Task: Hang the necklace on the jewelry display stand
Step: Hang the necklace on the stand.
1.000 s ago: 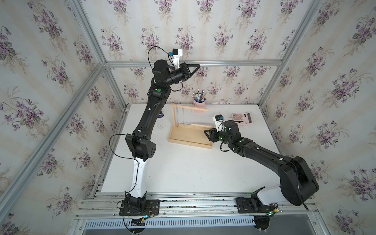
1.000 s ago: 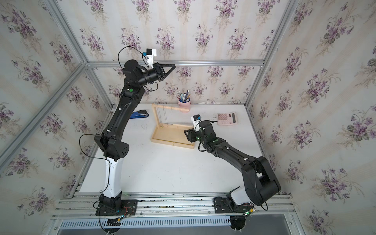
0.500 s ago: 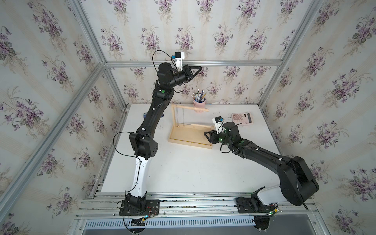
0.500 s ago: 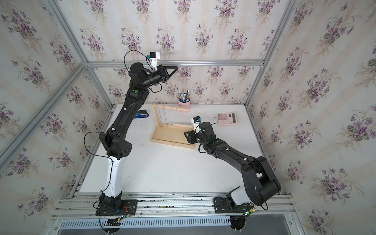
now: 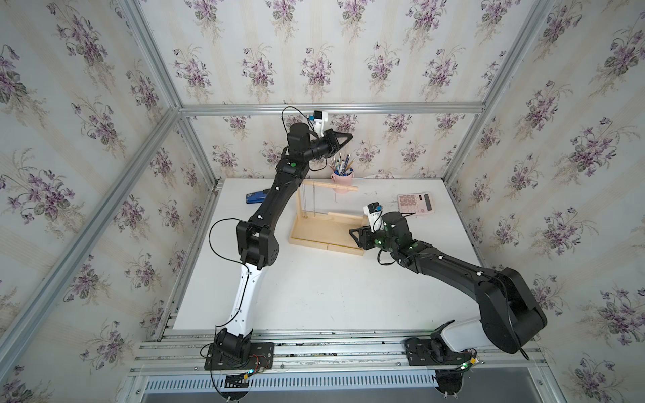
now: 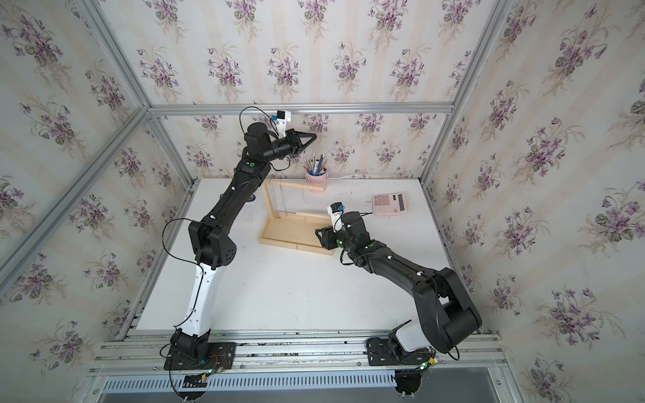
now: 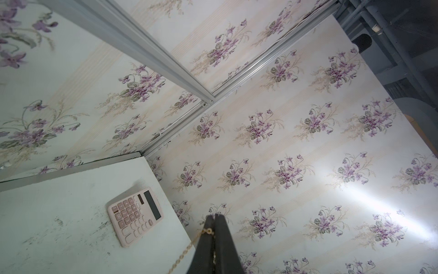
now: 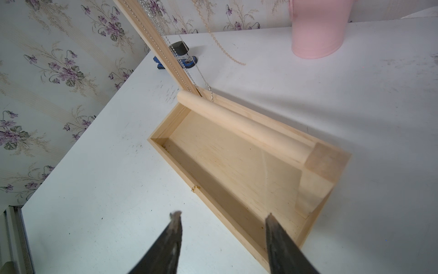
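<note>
My left gripper should next move down toward the top bar's loose end (image 5: pixel 353 188) and let go of the gold chain there. Its fingers still hold the chain high above the bar.
My left gripper (image 5: pixel 350 134) (image 6: pixel 315 134) is raised high by the back wall, above the pen cup. In the left wrist view it (image 7: pixel 215 215) is shut on the gold chain of the necklace (image 7: pixel 188 248), which trails down from the fingertips. The chain's loose end (image 8: pixel 224 48) dangles beside the jewelry display stand (image 5: pixel 324 235) (image 6: pixel 293 232). Silver chains (image 8: pixel 166 42) hang by its upright post; the top bar (image 5: pixel 328 185) is above. My right gripper (image 5: pixel 352 235) (image 8: pixel 222 217) is open, low over the tray's front wall near its right end.
A pink cup of pens (image 5: pixel 342 177) stands behind the stand. A pink calculator (image 5: pixel 416 203) (image 7: pixel 135 214) lies at the back right, a blue stapler (image 5: pixel 256 199) at the back left. A tiny gold clasp (image 8: pixel 195 188) rests on the tray's front rim.
My left gripper has come down and slightly to the right with the chain, its arm shifting along. The right arm has sunk slightly.
</note>
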